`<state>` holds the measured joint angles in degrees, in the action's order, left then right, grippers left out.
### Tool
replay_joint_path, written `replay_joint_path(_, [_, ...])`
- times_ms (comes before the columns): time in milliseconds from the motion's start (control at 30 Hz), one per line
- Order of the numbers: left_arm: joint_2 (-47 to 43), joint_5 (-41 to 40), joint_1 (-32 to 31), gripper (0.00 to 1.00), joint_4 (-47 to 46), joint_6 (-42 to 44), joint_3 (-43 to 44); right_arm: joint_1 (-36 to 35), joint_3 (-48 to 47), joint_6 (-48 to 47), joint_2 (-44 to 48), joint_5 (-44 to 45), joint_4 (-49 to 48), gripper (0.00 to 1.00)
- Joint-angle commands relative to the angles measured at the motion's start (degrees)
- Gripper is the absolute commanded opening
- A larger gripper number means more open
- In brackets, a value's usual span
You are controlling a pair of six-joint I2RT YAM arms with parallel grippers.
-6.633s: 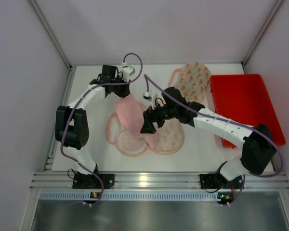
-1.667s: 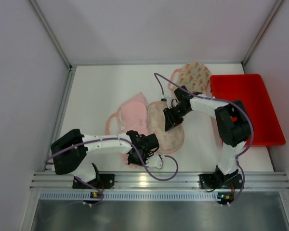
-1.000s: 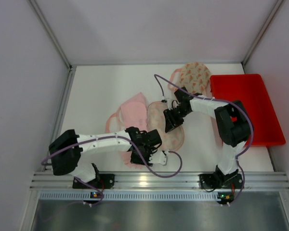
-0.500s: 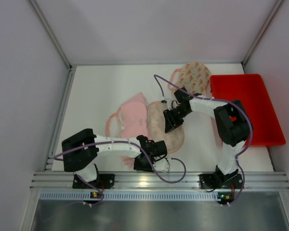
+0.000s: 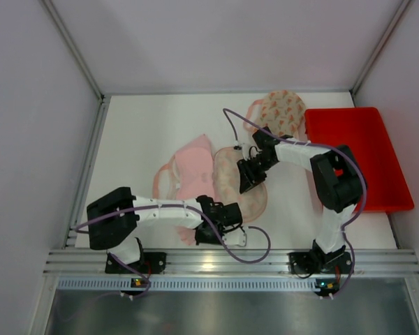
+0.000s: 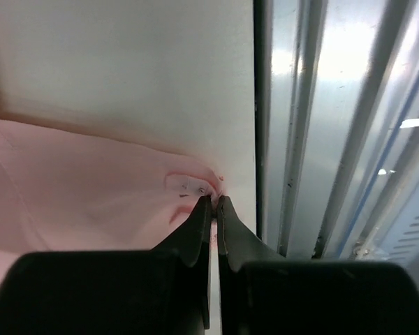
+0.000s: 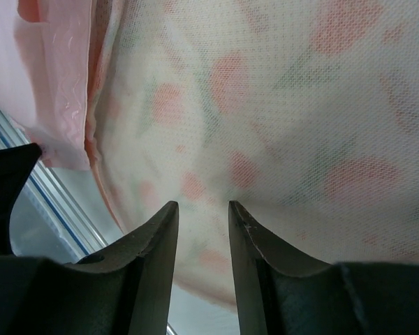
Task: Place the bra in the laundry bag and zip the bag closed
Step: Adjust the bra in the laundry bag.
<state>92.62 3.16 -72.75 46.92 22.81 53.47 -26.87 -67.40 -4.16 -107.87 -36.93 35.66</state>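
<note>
My left gripper carries the small pink tab outward next and releases it over the bra's middle (image 5: pixel 196 172), since the spread fabric lies outward of the gripper.
The floral mesh laundry bag (image 5: pixel 241 199) (image 7: pixel 279 105) lies mid-table, with the pink bra (image 5: pixel 192 164) (image 7: pixel 56 70) spread beside it on the left. My left gripper (image 5: pixel 204 236) (image 6: pixel 213 199) is low at the near edge of the pink fabric (image 6: pixel 91 188). Its jaws are shut on a small pink tab (image 6: pixel 188 185) at that edge, close to the table's front rail. My right gripper (image 5: pixel 246 183) (image 7: pixel 202 206) hovers over the floral mesh, fingers apart and holding nothing. I cannot tell whether it touches the mesh.
A red tray (image 5: pixel 356 153) stands at the right. A second floral mesh piece (image 5: pixel 279 115) lies at the back, next to the tray. The metal front rail (image 6: pixel 300 139) runs just right of my left fingers.
My left gripper has closed on the pink tab at the near edge; half a second ago it stood open there. The right arm has moved down and to the right, and has since stayed in place.
</note>
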Motion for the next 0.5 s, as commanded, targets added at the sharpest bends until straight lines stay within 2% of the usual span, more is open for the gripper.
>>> replay_joint_path(0, [-5.41,5.53,-0.02,0.0,4.13,0.57,7.15,-0.55,-0.46,-3.04,3.89,-0.51,1.43,0.36])
replay_joint_path(67, [-7.27,8.17,0.24,0.0,8.71,0.13,11.1,-0.46,-0.63,-3.74,4.16,-0.51,2.56,0.36])
replay_joint_path(233, [-11.23,8.0,3.3,0.0,14.16,2.93,14.64,-0.81,-1.33,-5.94,4.69,0.19,3.71,0.36])
replay_joint_path(467, [-8.95,8.97,21.3,0.0,17.07,15.24,19.29,-0.99,0.16,-5.86,5.48,-0.43,3.19,0.36])
